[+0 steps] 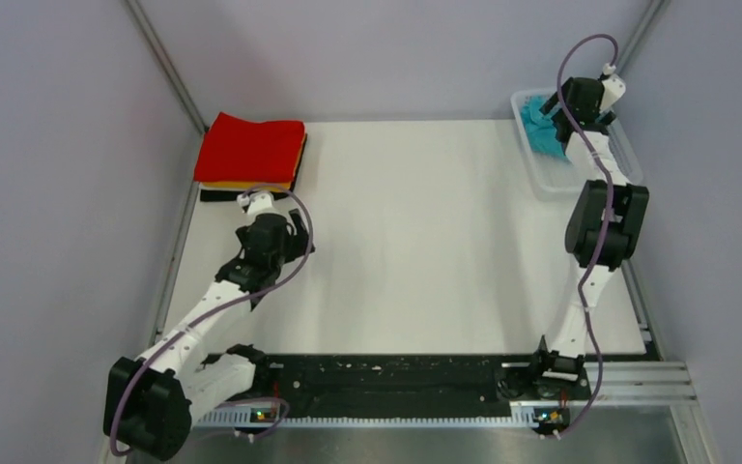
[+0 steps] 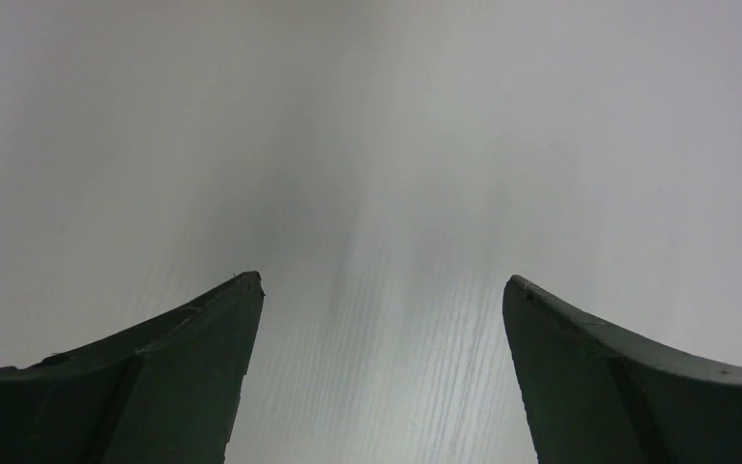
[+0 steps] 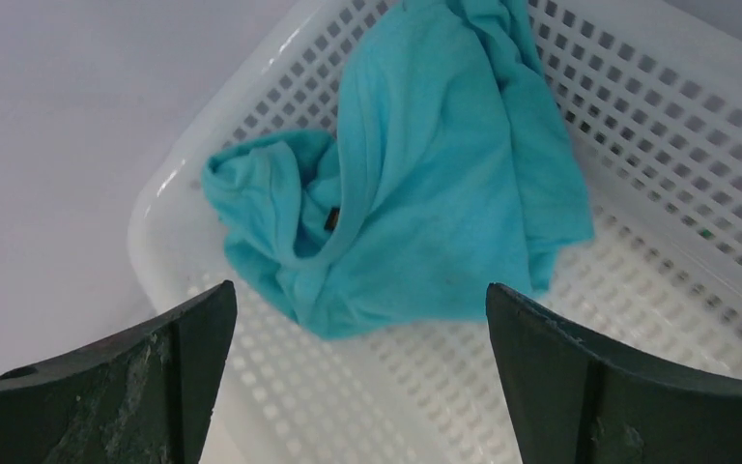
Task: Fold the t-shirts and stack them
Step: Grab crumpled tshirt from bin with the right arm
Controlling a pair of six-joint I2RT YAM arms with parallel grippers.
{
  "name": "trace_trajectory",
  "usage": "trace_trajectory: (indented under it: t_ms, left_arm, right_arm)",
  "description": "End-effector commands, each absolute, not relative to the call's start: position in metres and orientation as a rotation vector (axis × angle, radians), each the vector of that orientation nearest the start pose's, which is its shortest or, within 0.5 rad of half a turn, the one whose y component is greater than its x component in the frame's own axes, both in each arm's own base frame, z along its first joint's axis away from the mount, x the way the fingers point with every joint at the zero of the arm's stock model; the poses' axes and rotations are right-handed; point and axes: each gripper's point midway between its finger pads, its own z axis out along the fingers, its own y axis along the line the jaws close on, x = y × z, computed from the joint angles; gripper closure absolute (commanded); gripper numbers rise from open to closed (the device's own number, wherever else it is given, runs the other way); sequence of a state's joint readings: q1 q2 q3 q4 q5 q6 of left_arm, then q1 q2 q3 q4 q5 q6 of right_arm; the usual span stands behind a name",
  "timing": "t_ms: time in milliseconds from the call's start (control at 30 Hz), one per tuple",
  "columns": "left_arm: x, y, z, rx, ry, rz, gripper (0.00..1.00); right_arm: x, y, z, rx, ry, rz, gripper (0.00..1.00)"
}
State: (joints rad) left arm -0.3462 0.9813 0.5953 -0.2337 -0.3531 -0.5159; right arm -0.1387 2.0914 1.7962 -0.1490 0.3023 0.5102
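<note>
The cloth is below and beyond the fingers of my right gripper, so I need to lower my right gripper into the basket (image 1: 551,179) next and then reach the fold of the turquoise t-shirt.
A turquoise t-shirt (image 3: 425,184) lies crumpled in the white mesh basket (image 3: 657,126), its dark neck label showing; it also shows in the top view (image 1: 544,130). My right gripper (image 3: 359,300) is open and empty, hovering just above the basket with the shirt ahead of its fingertips. In the top view the right gripper (image 1: 580,101) is over the basket (image 1: 551,179). A folded stack with the red t-shirt (image 1: 251,150) on top, orange and black beneath, sits at the far left. My left gripper (image 2: 382,285) is open and empty over bare table, near that stack (image 1: 251,205).
The white table (image 1: 415,242) spans the middle. Grey walls and metal rails border it on both sides. A black strip with the arm bases (image 1: 396,382) runs along the near edge.
</note>
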Motion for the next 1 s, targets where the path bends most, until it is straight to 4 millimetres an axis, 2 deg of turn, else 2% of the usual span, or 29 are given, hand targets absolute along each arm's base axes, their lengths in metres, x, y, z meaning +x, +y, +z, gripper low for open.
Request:
trace_trajectory:
  t_ms: [0, 100, 200, 300, 367, 400, 433, 500, 533, 567, 633, 767, 833, 900, 967]
  left_arm:
    - [0.323, -0.064, 0.147, -0.38, 2.029, -0.101, 0.01]
    - [0.329, -0.067, 0.141, -0.375, 2.049, -0.095, 0.01]
    - [0.333, -0.071, 0.134, -0.368, 2.084, -0.09, 0.01]
    - [0.335, -0.07, 0.128, -0.379, 2.12, -0.061, 0.01]
    - [0.336, -0.069, 0.126, -0.385, 2.137, -0.043, 0.01]
    - [0.335, -0.069, 0.125, -0.385, 2.146, -0.039, 0.01]
    - [0.335, -0.068, 0.125, -0.388, 2.148, -0.034, 0.01]
    - [0.333, -0.068, 0.127, -0.389, 2.148, -0.039, 0.01]
    - [0.332, -0.069, 0.127, -0.391, 2.147, -0.046, 0.01]
    - [0.331, -0.07, 0.129, -0.39, 2.142, -0.062, 0.01]
    - [0.327, -0.072, 0.133, -0.392, 2.132, -0.088, 0.01]
    - [0.316, -0.07, 0.146, -0.404, 2.091, -0.134, 0.01]
    - [0.309, -0.069, 0.151, -0.409, 2.076, -0.153, 0.01]
    - [0.301, -0.073, 0.158, -0.405, 2.069, -0.203, 0.01]
    - [0.292, -0.077, 0.164, -0.386, 2.058, -0.26, 0.01]
  right_arm:
    - [0.655, -0.123, 0.18, 0.87, 1.749, 0.073, 0.01]
    - [0.689, -0.126, 0.151, 0.901, 1.709, 0.145, 0.01]
    - [0.719, -0.121, 0.129, 0.897, 1.672, 0.251, 0.01]
    - [0.733, -0.121, 0.101, 0.946, 1.62, 0.32, 0.04]
    - [0.737, -0.123, 0.088, 0.97, 1.599, 0.347, 0.17]
    - [0.737, -0.124, 0.085, 0.979, 1.593, 0.362, 0.32]
    - [0.737, -0.124, 0.085, 0.979, 1.59, 0.379, 0.52]
    - [0.735, -0.128, 0.096, 0.98, 1.581, 0.403, 0.88]
    - [0.732, -0.129, 0.107, 0.975, 1.573, 0.409, 1.0]
    - [0.728, -0.13, 0.134, 0.955, 1.542, 0.414, 1.0]
    - [0.715, -0.132, 0.173, 0.916, 1.507, 0.391, 1.0]
    - [0.682, -0.122, 0.274, 0.785, 1.441, 0.382, 1.0]
    - [0.662, -0.106, 0.325, 0.703, 1.429, 0.429, 1.0]
    - [0.641, -0.08, 0.375, 0.587, 1.443, 0.512, 1.0]
    - [0.617, -0.046, 0.409, 0.451, 1.499, 0.574, 1.0]
